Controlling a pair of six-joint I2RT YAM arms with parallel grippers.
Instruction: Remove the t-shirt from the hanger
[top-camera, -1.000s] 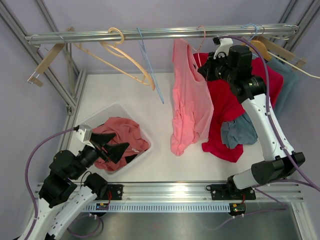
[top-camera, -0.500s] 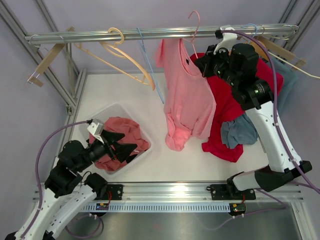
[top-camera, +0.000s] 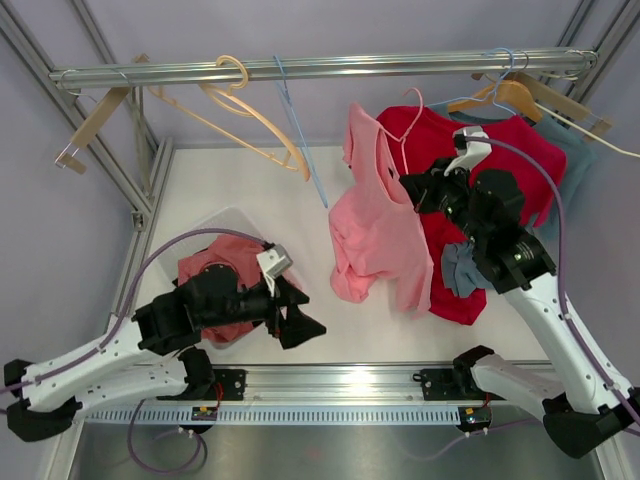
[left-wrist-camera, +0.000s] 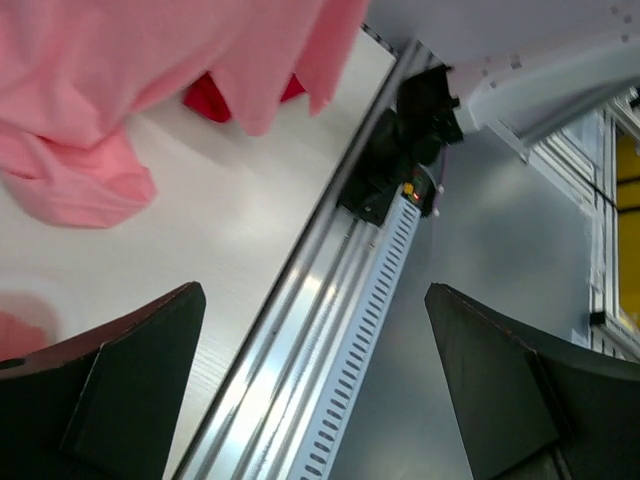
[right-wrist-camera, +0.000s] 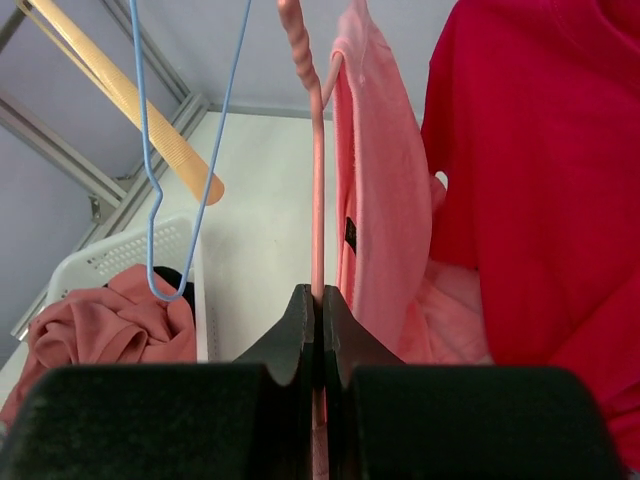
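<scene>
I will carry my open left gripper across the table's front onto the t-shirt's near sleeve (top-camera: 413, 304), since it hangs to the gripper's right in the top view.
The pink t-shirt (top-camera: 372, 232) hangs on a thin pink hanger (top-camera: 408, 125), off the rail, with its hem resting on the table. My right gripper (top-camera: 413, 189) is shut on the hanger's bare shoulder. In the right wrist view the fingers (right-wrist-camera: 320, 300) pinch the pink hanger shoulder (right-wrist-camera: 318, 190), with the t-shirt (right-wrist-camera: 385, 220) draped to its right. My left gripper (top-camera: 300, 318) is open and empty, well above the table's front, left of the shirt's hem. In the left wrist view its jaws (left-wrist-camera: 312, 295) stand wide apart, with the pink shirt (left-wrist-camera: 120, 80) ahead.
A red shirt (top-camera: 470, 150) and a teal garment (top-camera: 575, 150) hang on the rail (top-camera: 300, 68) at the right. Empty blue (top-camera: 300, 130) and wooden hangers (top-camera: 240, 100) hang at the left. A white basket (top-camera: 205, 228) holds a salmon garment (top-camera: 205, 270).
My right gripper has brought the pink hanger and shirt down off the rail and toward the front. My left arm has swung right, from over the basket toward the shirt's hem.
</scene>
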